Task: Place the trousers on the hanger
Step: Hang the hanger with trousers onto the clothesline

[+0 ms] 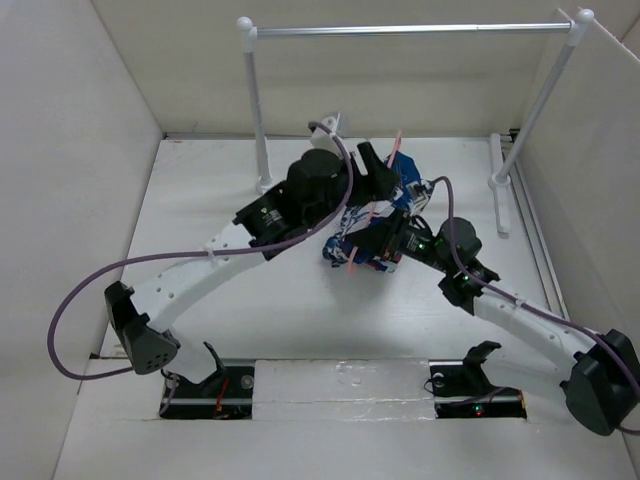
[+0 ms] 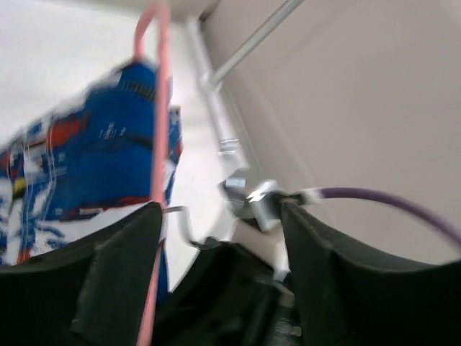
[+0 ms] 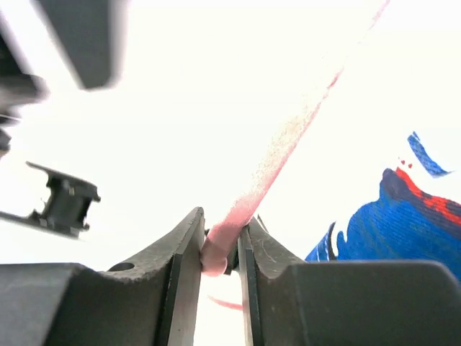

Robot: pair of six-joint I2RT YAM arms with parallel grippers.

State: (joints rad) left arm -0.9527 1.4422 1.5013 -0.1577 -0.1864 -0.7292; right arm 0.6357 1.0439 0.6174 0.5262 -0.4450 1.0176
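My right gripper should next go up, outward and to the right in the top view, to free the hanger (image 1: 394,148) on the silver bar (image 1: 512,28), because the pink hanger is carrying the trousers.
The trousers (image 1: 403,192), blue-and-white print with red streaks, hang bunched on the pink hanger above the middle of the table. They show in the left wrist view (image 2: 94,158) and at the right of the right wrist view (image 3: 403,223). The thin pink hanger (image 1: 394,148) sticks out above and below the bundle. My right gripper (image 1: 385,248) is shut on one end of the hanger (image 3: 220,241). My left gripper (image 1: 378,165) is open, jaws wide apart (image 2: 220,209). The hanger's pink bar (image 2: 157,130) runs along its left finger over the trousers.
A silver rail (image 1: 400,30) on two white posts spans the back of the table; its right post base (image 1: 498,182) is close to the trousers. White walls enclose the left, back and right. A purple cable (image 2: 389,198) loops by the left gripper.
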